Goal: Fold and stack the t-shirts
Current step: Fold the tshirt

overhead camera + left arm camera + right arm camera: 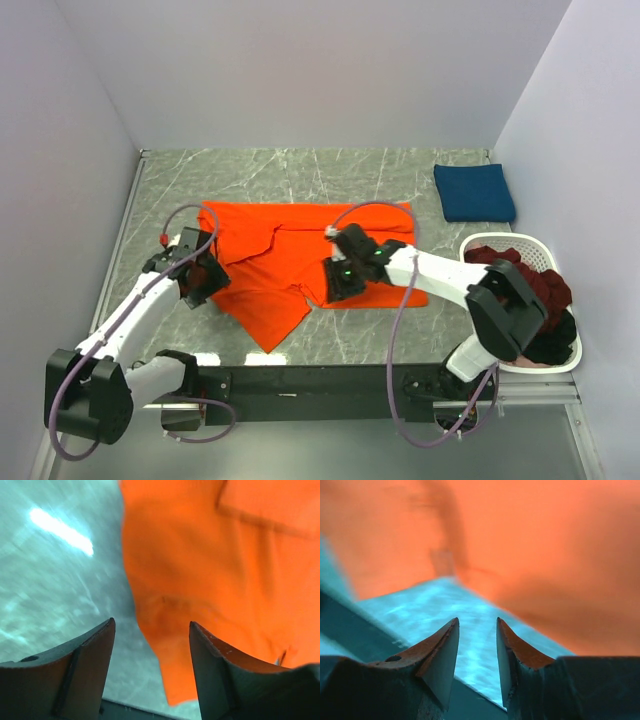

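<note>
My left gripper is above the shirt's side edge by the crease (227, 291) (144, 619), and its open fingers are already on both sides of that edge, so it will move down onto it.
A bright orange t-shirt (300, 250) lies partly folded on the marble table, one corner pointing toward the near edge. My left gripper (203, 278) hovers at its left edge. In the left wrist view the left gripper (151, 622) is open, with the orange cloth (210, 570) below it and nothing gripped. My right gripper (342, 276) is over the shirt's near hem. In the right wrist view the right gripper (477, 621) is open over bare table, the orange shirt (545, 555) just beyond. A folded navy t-shirt (474, 192) lies at the back right.
A white oval basket (512, 242) at the right edge holds dark maroon (545, 285) and black cloth. Grey walls close in the table on three sides. A black rail (320, 380) runs along the near edge between the arm bases.
</note>
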`<state>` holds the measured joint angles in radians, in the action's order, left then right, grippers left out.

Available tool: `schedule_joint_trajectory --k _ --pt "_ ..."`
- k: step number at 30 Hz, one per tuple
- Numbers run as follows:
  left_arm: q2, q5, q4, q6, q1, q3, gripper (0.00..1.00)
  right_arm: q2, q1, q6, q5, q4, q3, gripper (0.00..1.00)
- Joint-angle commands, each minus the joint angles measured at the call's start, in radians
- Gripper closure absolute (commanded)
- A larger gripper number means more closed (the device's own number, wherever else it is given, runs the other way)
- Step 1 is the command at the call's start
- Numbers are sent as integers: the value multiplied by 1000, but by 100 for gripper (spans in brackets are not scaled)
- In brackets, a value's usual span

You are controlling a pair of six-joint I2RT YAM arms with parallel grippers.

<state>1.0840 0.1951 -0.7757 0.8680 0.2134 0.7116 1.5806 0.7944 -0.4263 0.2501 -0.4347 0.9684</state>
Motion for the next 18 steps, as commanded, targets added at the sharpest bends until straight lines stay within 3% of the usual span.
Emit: schedule_joint_trajectory --k 1,9,18 --pt "-22 -83 -17 84 35 -34 34 -112 -84 -9 -156 -61 -86 57" --pt "66 4 50 150 38 -81 46 -254 -309 -38 -219 -82 -243 56" --pt "155 95 154 155 29 -115 52 -318 -432 -32 -212 -78 -304 56"
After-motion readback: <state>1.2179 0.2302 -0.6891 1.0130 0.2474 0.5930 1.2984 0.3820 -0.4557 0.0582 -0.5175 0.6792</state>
